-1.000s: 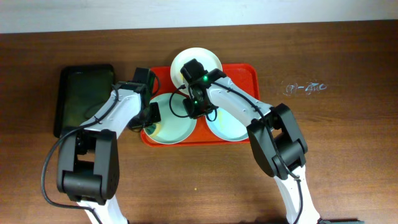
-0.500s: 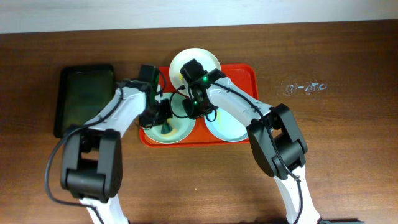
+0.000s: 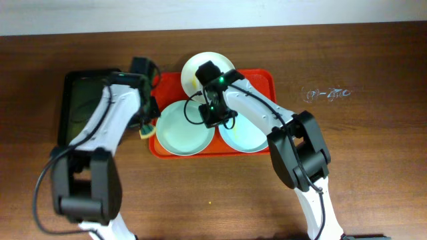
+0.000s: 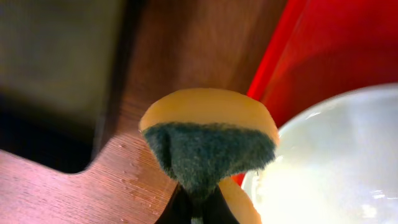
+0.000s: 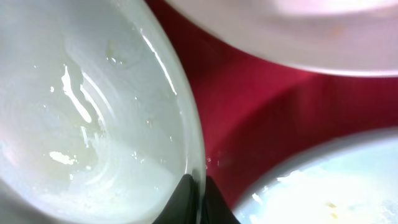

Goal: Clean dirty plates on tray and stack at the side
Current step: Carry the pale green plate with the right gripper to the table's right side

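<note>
Next, my right gripper lifts the mint plate across to the right in the overhead view, lowers and releases it, because bare wood (image 3: 309, 87) beside the tray lies there.
The red tray (image 3: 263, 79) holds three plates: a white plate (image 3: 200, 65) at the back, a mint plate (image 3: 181, 130) at front left and another mint plate (image 3: 245, 139) at front right. My right gripper (image 3: 217, 120) is shut on the right rim of the front-left mint plate (image 5: 93, 112), fingertips pinching the rim (image 5: 195, 198). My left gripper (image 3: 145, 125) is shut on a yellow sponge with a dark green scrub face (image 4: 208, 146), held over the wood just left of the tray's edge (image 4: 311, 56), beside that plate (image 4: 336, 168).
A black rectangular tray (image 3: 83, 107) lies left of the red tray; its corner shows in the left wrist view (image 4: 56, 62). The white plate (image 5: 298, 25) and the other mint plate (image 5: 336, 186), with small crumbs, lie close to my right fingers. Chalk-like marks (image 3: 325, 94) are on the table at right.
My left arm has swung left, carrying the sponge off the front-left mint plate to the tray's left edge. The right gripper has stayed on the plate rim.
</note>
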`<state>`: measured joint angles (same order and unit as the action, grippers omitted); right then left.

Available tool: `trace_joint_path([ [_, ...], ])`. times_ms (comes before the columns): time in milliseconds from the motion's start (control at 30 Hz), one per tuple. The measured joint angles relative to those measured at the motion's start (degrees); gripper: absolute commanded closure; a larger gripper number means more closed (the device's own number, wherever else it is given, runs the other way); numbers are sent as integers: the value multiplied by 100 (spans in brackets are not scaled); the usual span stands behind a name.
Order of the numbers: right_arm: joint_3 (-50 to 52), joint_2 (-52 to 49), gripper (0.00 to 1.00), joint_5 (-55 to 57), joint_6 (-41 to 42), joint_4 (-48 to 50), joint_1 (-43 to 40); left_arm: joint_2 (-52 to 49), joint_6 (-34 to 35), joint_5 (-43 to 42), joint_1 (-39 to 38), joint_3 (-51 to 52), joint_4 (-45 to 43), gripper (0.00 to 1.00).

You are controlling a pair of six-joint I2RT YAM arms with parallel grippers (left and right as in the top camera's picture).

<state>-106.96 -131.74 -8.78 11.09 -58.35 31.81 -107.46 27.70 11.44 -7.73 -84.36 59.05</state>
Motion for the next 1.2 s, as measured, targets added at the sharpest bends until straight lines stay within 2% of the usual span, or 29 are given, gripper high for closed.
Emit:
trace_joint_path([
  [167, -1091, -17, 96, 258, -238, -907, 37, 1191, 87, -9, 356, -109, 111, 100],
  [267, -1878, -39, 96, 1281, -295, -1626, 247, 1263, 90, 0, 780, -127, 295, 100],
  [367, -2503, -37, 96, 2841, -358, -2070, 702, 1259, 92, 0, 1325, -127, 531, 100],
  [533, -2699, -39, 96, 5766, -387, -2208, 1613, 1259, 92, 24, 2039, -127, 828, 100],
  [700, -2704, -39, 96, 8708, -413, -2199, 2369, 1259, 87, 44, 2295, -127, 990, 100],
  [767, -2704, -39, 96, 9219, -494, -2197, 2555, 1259, 87, 66, 2302, -127, 997, 100],
  [933, -2704, -39, 96, 9645, -535, -2199, 2673, 1259, 87, 70, 2302, -127, 999, 100],
  [1067, -2704, -39, 96, 9547, -535, -2197, 2667, 1259, 87, 83, 2302, -127, 999, 100],
  [1133, -2706, -39, 96, 8939, -492, -2170, 2625, 1259, 87, 85, 2302, -127, 999, 100],
  [1200, -2699, -39, 96, 7248, -352, -1847, 2330, 1259, 87, 85, 2302, -127, 1001, 100],
])
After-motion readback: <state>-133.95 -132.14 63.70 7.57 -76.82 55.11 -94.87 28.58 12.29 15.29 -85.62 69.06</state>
